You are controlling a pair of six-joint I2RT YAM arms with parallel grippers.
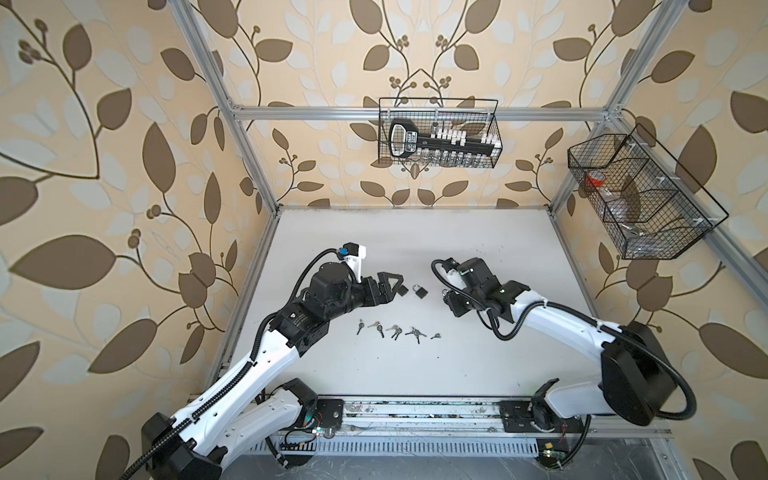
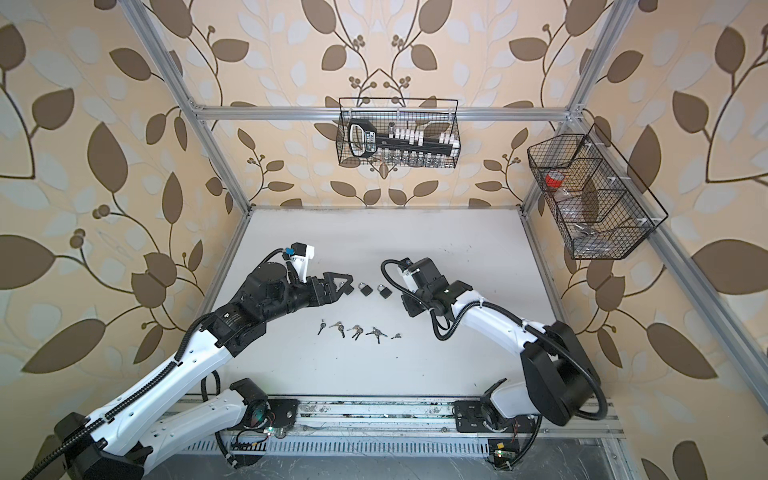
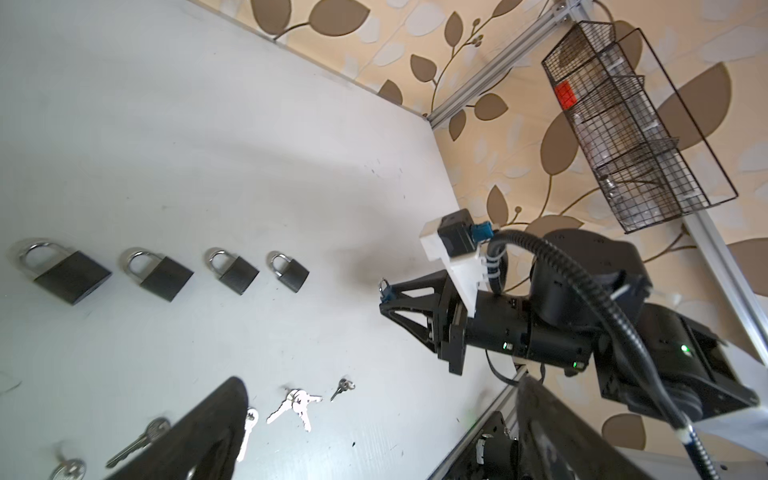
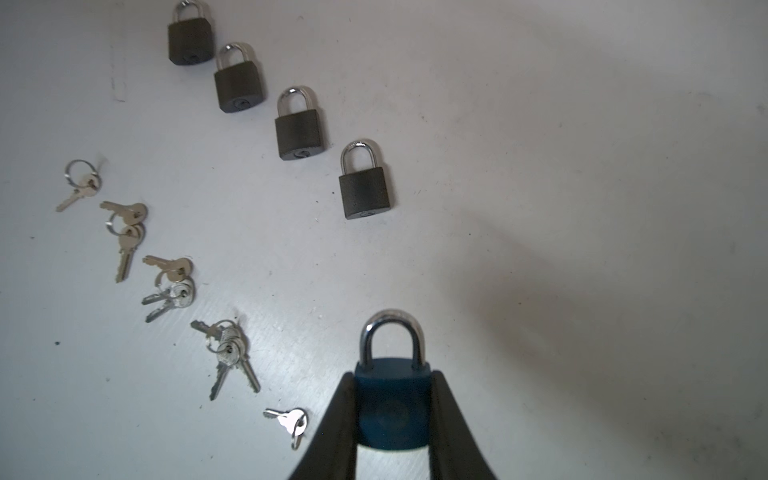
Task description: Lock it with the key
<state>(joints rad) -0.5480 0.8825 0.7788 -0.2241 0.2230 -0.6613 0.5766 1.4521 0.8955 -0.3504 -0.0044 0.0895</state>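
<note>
My right gripper moves down toward the dark padlocks next. It releases the blue padlock on the bare tabletop beside the smallest one, since the end of the row is clear.
My right gripper (image 4: pixel 392 419) is shut on a blue padlock (image 4: pixel 392 407), gripping its body by both sides above the table with the silver shackle pointing away from the wrist. The left wrist view shows the same padlock (image 3: pixel 387 294) at the right gripper's tips. Several silver keys (image 4: pixel 228 353) lie in a row on the table; a single key (image 4: pixel 291 417) lies nearest the held padlock. My left gripper (image 3: pixel 374 449) is open wide, with nothing between its fingers (image 3: pixel 208 432). In both top views it (image 1: pixel 395 286) hovers just to the left of the dark padlocks (image 2: pixel 365 288).
Several dark padlocks (image 4: pixel 365 191) lie in a line on the white table (image 1: pixel 374 374), behind the keys (image 1: pixel 395 331). A wire basket (image 1: pixel 436 133) with a large black key-shaped rack hangs on the back wall. A second basket (image 1: pixel 640 195) hangs on the right.
</note>
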